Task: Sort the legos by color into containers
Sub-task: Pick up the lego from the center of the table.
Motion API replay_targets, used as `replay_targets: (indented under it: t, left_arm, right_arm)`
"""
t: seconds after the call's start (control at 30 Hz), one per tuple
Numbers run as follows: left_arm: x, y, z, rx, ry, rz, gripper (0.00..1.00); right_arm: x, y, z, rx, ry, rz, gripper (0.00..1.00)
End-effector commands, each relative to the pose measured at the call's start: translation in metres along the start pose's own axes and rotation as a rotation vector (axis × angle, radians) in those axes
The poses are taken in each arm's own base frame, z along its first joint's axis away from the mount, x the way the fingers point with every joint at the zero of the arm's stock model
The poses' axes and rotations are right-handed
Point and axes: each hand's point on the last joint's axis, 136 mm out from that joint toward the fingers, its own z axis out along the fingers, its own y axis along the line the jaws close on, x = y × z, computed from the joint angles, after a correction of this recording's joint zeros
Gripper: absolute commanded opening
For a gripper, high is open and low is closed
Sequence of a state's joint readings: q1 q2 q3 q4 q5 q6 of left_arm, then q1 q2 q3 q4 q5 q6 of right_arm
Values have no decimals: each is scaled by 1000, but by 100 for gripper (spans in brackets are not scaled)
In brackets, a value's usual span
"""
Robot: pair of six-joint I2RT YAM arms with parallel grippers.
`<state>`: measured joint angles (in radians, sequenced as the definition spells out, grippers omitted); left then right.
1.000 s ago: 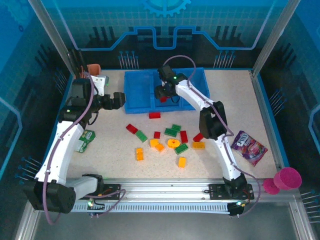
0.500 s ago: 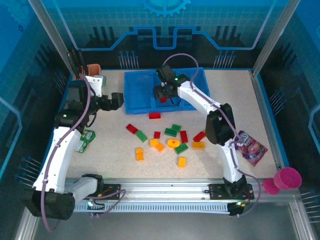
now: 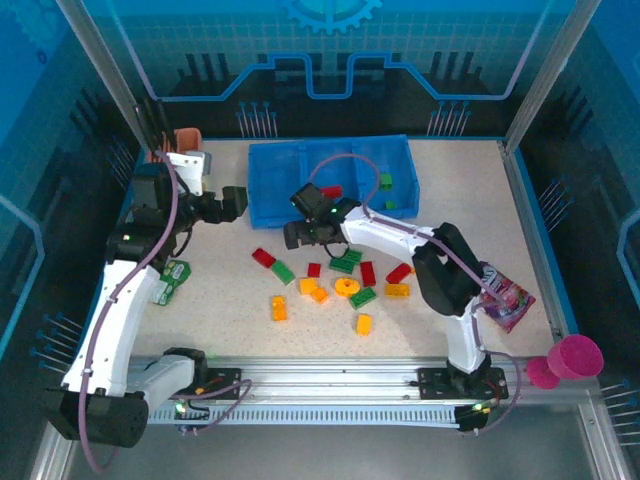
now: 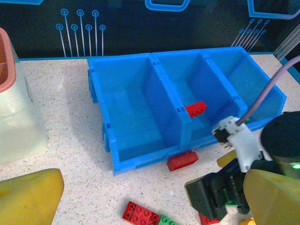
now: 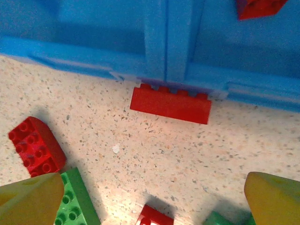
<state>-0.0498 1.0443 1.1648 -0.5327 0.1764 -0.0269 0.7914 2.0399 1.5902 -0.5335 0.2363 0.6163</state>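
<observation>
I should lower my right gripper outward over the long red lego (image 5: 171,104) next and close on its short ends, as the tray's front side blocks its far side.
The blue tray (image 3: 300,160) stands at the back with its three containers side by side. A red lego (image 3: 332,190) lies in the middle one (image 4: 197,108), and two green ones (image 3: 387,192) in the right one. Red, green and orange legos (image 3: 345,285) are scattered in front, with a round yellow piece (image 3: 346,286) among them. My right gripper (image 3: 294,236) hangs open just before the tray's front wall. A long red lego (image 5: 170,104) lies against that wall, beyond the empty gap between the open fingers of that gripper (image 5: 152,201). My left gripper (image 3: 236,200) is open and empty, left of the tray.
A green snack packet (image 3: 172,280) lies by the left arm. A purple packet (image 3: 500,295) lies at the right, and a pink cup (image 3: 575,357) stands at the near right corner. A tan cup with an orange rim (image 3: 187,137) stands at the back left.
My right gripper has come away from over the middle container, toward me and in front of the tray, and opened wider. The red lego stays in that container. The left arm barely moved.
</observation>
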Motion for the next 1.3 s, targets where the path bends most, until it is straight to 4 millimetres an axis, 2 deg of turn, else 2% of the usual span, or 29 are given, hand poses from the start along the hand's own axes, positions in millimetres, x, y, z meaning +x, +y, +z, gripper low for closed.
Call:
replay_targets:
  t: [0.0, 0.3, 0.47, 0.53, 0.63, 0.77, 0.9, 0.97, 1.07, 1.17, 1.27]
  left_arm:
    - [-7, -4, -5, 10, -35, 13, 100]
    - [-5, -1, -1, -2, -21, 16, 99]
    - [-3, -1, 2, 3, -11, 13, 99]
    - [-3, -1, 2, 4, -11, 11, 100]
    - [-3, -1, 2, 0, -11, 12, 100]
    - [-3, 0, 3, -1, -7, 13, 100]
    - [-2, 0, 4, -3, -4, 12, 100]
    - [-2, 0, 4, -4, -6, 13, 100]
    - [-2, 1, 4, -5, -5, 14, 99]
    - [-1, 1, 4, -6, -4, 14, 99]
    - [-2, 2, 6, -7, 1, 14, 100]
  right_arm:
    - [-10, -1, 15, 45, -48, 20, 100]
    - [-26, -3, 56, 77, -59, -6, 100]
    - [-31, -12, 67, 106, -55, 13, 100]
    - [-31, -16, 69, 116, -49, 18, 97]
    - [-27, -22, 74, 132, -35, 15, 88]
    - [-21, -27, 79, 149, -10, 15, 67]
    - [-17, -30, 79, 158, 6, 17, 54]
    - [-13, -32, 79, 169, 19, 9, 51]
    - [-16, -32, 63, 163, 14, -13, 49]
    - [-30, -34, 29, 162, -33, -43, 47]
    - [-54, -39, -9, 163, -117, -64, 47]
